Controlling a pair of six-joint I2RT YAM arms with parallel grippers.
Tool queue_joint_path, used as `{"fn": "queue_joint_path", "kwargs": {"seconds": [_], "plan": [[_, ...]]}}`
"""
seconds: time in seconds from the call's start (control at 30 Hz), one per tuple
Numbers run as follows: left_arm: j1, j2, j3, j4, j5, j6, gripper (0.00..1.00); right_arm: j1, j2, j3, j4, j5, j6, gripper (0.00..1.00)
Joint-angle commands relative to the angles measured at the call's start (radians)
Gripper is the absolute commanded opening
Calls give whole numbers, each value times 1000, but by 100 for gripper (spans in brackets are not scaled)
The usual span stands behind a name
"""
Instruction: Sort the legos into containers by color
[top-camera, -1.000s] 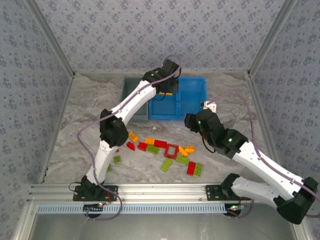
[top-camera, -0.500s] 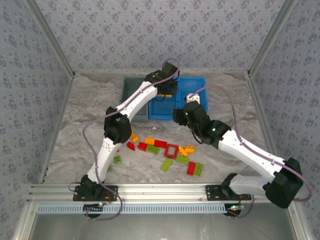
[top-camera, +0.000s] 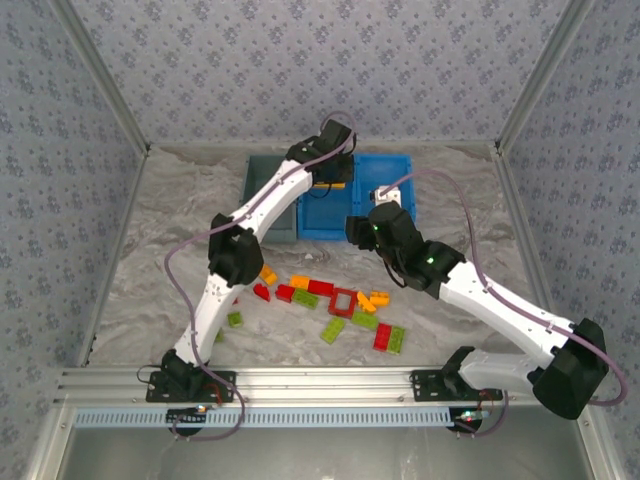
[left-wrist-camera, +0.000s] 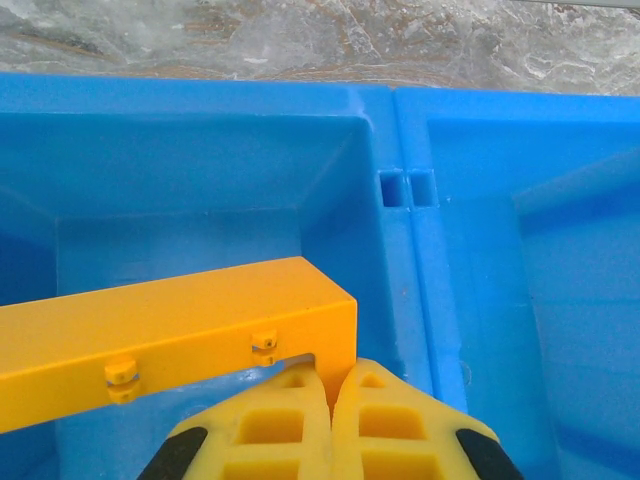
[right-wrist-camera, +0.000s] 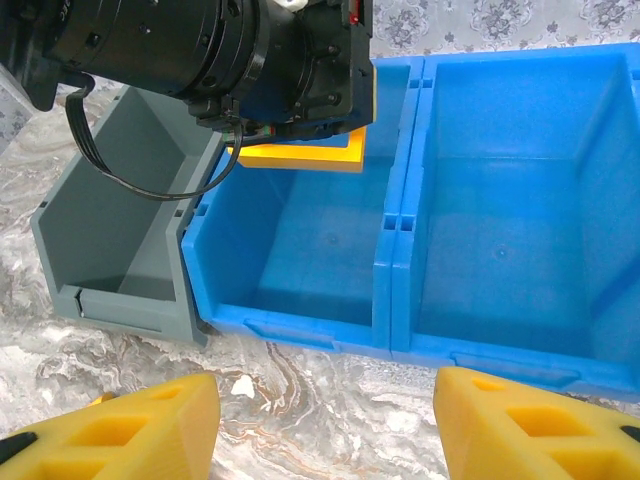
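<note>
The left gripper moves down into the blue tray's section beside the grey bin (top-camera: 262, 185) next, before it releases the frame's corner.
My left gripper (left-wrist-camera: 333, 375) is shut on the corner of an orange-yellow hollow lego frame (left-wrist-camera: 170, 330), which hangs over the left compartment of the blue tray (left-wrist-camera: 410, 150). From above, that left gripper (top-camera: 335, 180) sits over the blue tray (top-camera: 395, 165), beside the dark grey bin (top-camera: 262, 185). My right gripper (right-wrist-camera: 325, 410) stands open with nothing between its fingers, high over the table just in front of the blue tray (right-wrist-camera: 400, 220). The held frame (right-wrist-camera: 300, 155) and the grey bin (right-wrist-camera: 110, 260) show ahead of it. From above, the right gripper (top-camera: 362, 232) is at the tray's near wall.
Loose legos lie mid-table: a red frame (top-camera: 343, 302), orange pieces (top-camera: 372, 299), green bricks (top-camera: 333, 330), red bricks (top-camera: 383, 336), and a green one (top-camera: 234, 319) by the left arm. Both tray compartments and the grey bin look empty. Patterned walls enclose the table.
The right arm has swung left and forward, bringing its open gripper up to the tray's front. The left gripper has shifted slightly towards the back with the orange-yellow frame still in it.
</note>
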Motion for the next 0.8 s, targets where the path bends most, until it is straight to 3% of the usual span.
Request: {"fn": "queue_joint_path", "kwargs": {"seconds": [0.0,0.27,0.77], "plan": [[18,24,30,28,43,-1,0,7,-12,-5,23,28,-10,61],[38,72,42,86,149,-22,0,9,84,87,20,57,-52,62],[54,135,43,84,164,-17,0,9,76,68,14,45,-29,62]]}}
